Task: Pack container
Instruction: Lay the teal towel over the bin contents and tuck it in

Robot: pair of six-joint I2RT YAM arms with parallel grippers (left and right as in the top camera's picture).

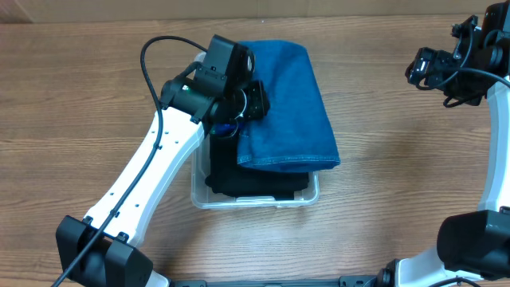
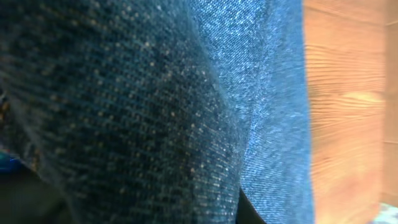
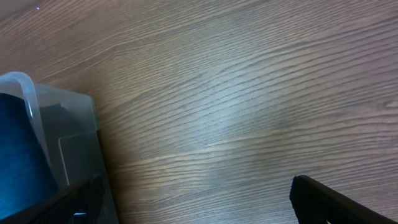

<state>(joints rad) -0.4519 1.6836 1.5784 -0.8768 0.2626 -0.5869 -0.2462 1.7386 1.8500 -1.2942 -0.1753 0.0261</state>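
My left gripper draws the denim left in the overhead view to the container's uncovered side (image 1: 206,155) next, off the opposite rim, and releases it.
The clear container (image 1: 307,197) sits at the table's middle with a black garment (image 1: 255,182) inside. A folded blue denim cloth (image 1: 287,104) lies over it and reaches past the far rim. My left gripper (image 1: 237,121) is at the denim's left edge, its jaws buried in the fabric. Denim (image 2: 155,106) fills the left wrist view and hides the fingers. My right gripper (image 1: 422,68) hangs open and empty at the far right, above bare wood (image 3: 199,205). The container's corner (image 3: 68,124) and some denim (image 3: 18,162) show at the left of the right wrist view.
The wooden table (image 1: 398,175) surrounds the container. The left arm's white link (image 1: 143,175) crosses the front left. The right arm's base (image 1: 478,239) stands at the front right.
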